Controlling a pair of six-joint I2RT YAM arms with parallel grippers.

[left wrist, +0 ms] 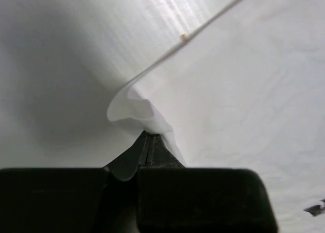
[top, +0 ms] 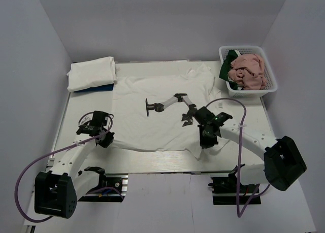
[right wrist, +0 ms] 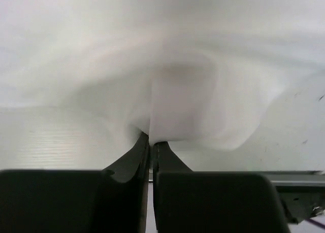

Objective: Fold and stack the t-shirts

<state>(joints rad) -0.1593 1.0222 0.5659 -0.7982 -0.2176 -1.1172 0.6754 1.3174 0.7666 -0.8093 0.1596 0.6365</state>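
Note:
The shirt lies spread flat, so the left gripper will next carry the near corner of the hem outward onto the shirt's middle (top: 116,102) (left wrist: 226,20), toward the folded pile, and let go of it.
A white t-shirt (top: 152,88) with a dark robot-arm print (top: 170,105) lies spread flat across the table. My left gripper (top: 107,139) is at its near left corner, shut on a pinch of the hem (left wrist: 137,108). My right gripper (top: 205,143) is at the near right corner, shut on a bunched fold of the same cloth (right wrist: 177,86). In the left wrist view the left gripper (left wrist: 147,135) has white fabric rising from its tips. The right wrist view shows the same at the right gripper (right wrist: 151,139). A folded white t-shirt (top: 91,73) rests at the far left. A pink t-shirt (top: 248,70) and a dark green t-shirt (top: 229,60) fill the basket.
The white mesh basket (top: 271,80) stands at the far right corner. A blue edge (top: 94,89) shows under the folded white pile. Grey walls close in the table on three sides. Purple cables loop beside each arm.

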